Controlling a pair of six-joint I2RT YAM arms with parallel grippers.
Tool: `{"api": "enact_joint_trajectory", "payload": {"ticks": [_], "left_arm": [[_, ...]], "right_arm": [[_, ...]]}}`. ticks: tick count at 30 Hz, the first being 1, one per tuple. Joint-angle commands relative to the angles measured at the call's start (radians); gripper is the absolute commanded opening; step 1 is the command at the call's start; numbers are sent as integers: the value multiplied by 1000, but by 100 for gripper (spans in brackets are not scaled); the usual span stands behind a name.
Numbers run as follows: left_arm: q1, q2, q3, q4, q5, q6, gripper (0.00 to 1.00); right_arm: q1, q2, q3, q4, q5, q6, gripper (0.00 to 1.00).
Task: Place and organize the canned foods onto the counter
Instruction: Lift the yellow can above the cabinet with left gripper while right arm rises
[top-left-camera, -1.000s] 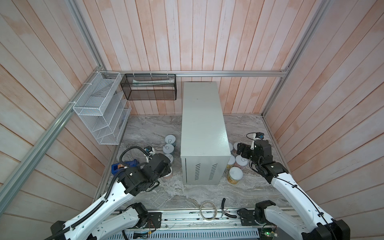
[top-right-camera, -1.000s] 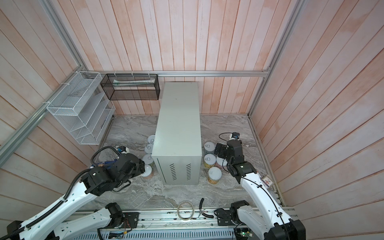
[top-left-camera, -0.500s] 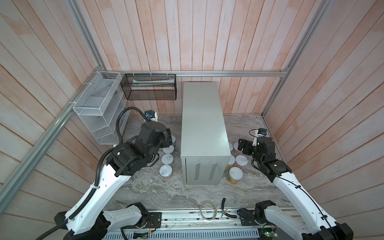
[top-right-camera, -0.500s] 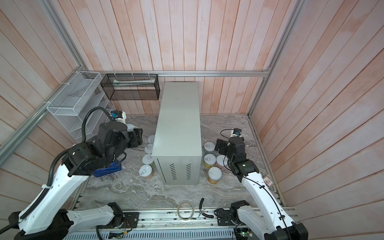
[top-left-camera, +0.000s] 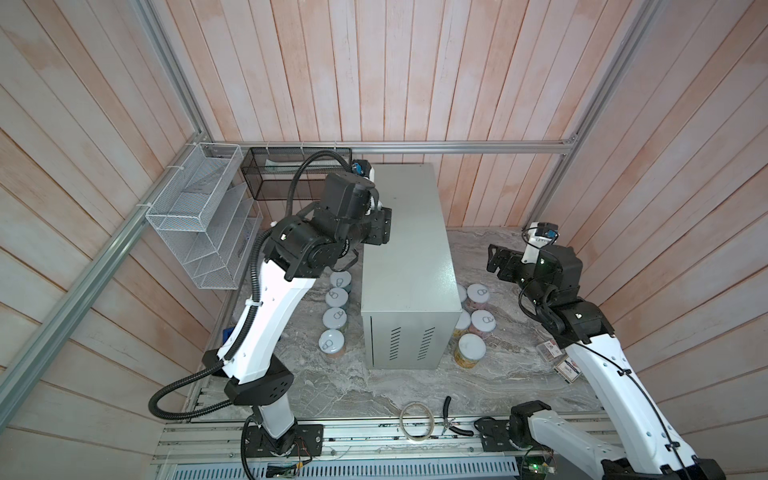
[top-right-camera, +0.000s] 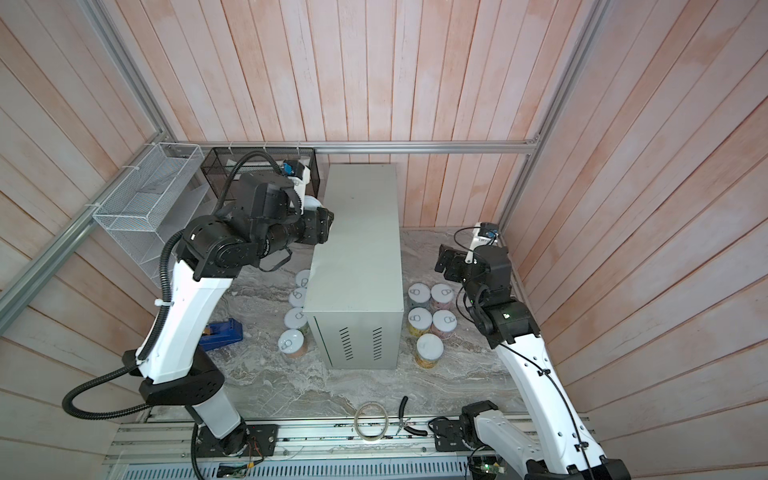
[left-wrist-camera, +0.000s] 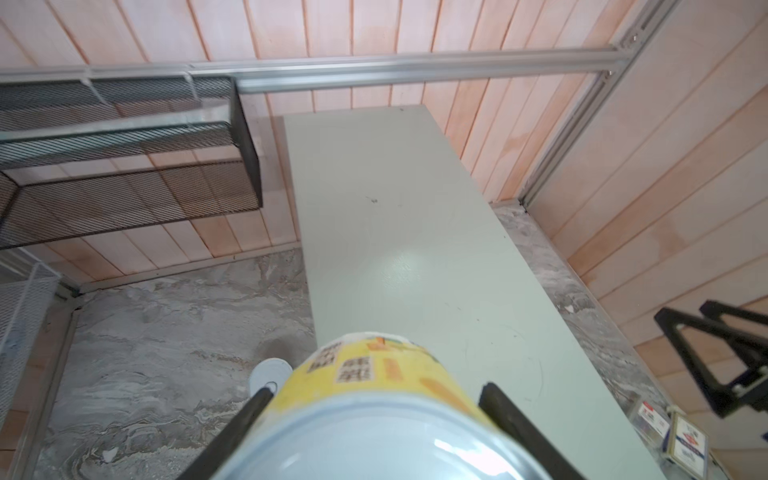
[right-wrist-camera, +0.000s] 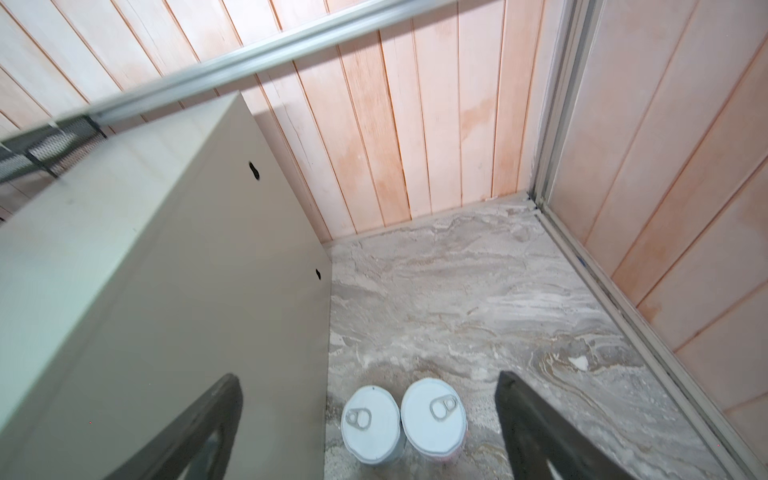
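I will next move my left gripper across the counter's edge, lower the can onto the counter's bare middle part (top-left-camera: 392, 244) and let it go, since the counter's flat top is empty.
My left gripper (left-wrist-camera: 374, 399) is shut on a yellow-labelled can (left-wrist-camera: 374, 370), held tilted in the air over the left edge of the cabinet (top-left-camera: 405, 257). Both top views show that gripper (top-left-camera: 380, 226) (top-right-camera: 326, 226) level with the cabinet's (top-right-camera: 359, 249) flat top, which carries no cans. Several cans (top-left-camera: 334, 319) stand in a row on the marble left of the cabinet. Several more (top-right-camera: 429, 345) stand to its right. My right gripper (top-left-camera: 496, 259) (right-wrist-camera: 369, 378) hangs open above two of them (right-wrist-camera: 372, 424) (right-wrist-camera: 432, 415), with nothing between its fingers.
A white wire rack (top-left-camera: 199, 216) and a black mesh basket (top-left-camera: 270, 178) hang on the left and back walls. A blue object (top-right-camera: 220, 332) lies on the floor at left. A tape roll (top-left-camera: 417, 419) and pliers (top-left-camera: 451, 419) lie at the front edge. Card packs (top-left-camera: 561, 361) lie at right.
My left arm has risen from the floor at the front left, up and back to the cabinet's top edge, carrying the yellow can. The right gripper has lifted clearly and stays open.
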Motion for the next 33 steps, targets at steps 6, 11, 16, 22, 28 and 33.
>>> {"api": "enact_joint_trajectory", "payload": {"ticks": [6, 11, 16, 22, 28, 33], "left_arm": [[11, 76, 37, 36, 133, 41, 0], [16, 109, 37, 56, 137, 43, 0], [25, 129, 34, 80, 140, 47, 0], [40, 144, 36, 94, 154, 58, 39], [46, 155, 34, 94, 143, 64, 57], [46, 161, 35, 115, 153, 73, 69]], "right_arm": [[33, 57, 170, -51, -9, -44, 94], [105, 77, 201, -59, 22, -47, 94], [187, 93, 199, -40, 78, -53, 94], [250, 112, 208, -30, 102, -51, 93], [266, 123, 219, -28, 112, -57, 93], [279, 132, 226, -27, 114, -60, 94]]}}
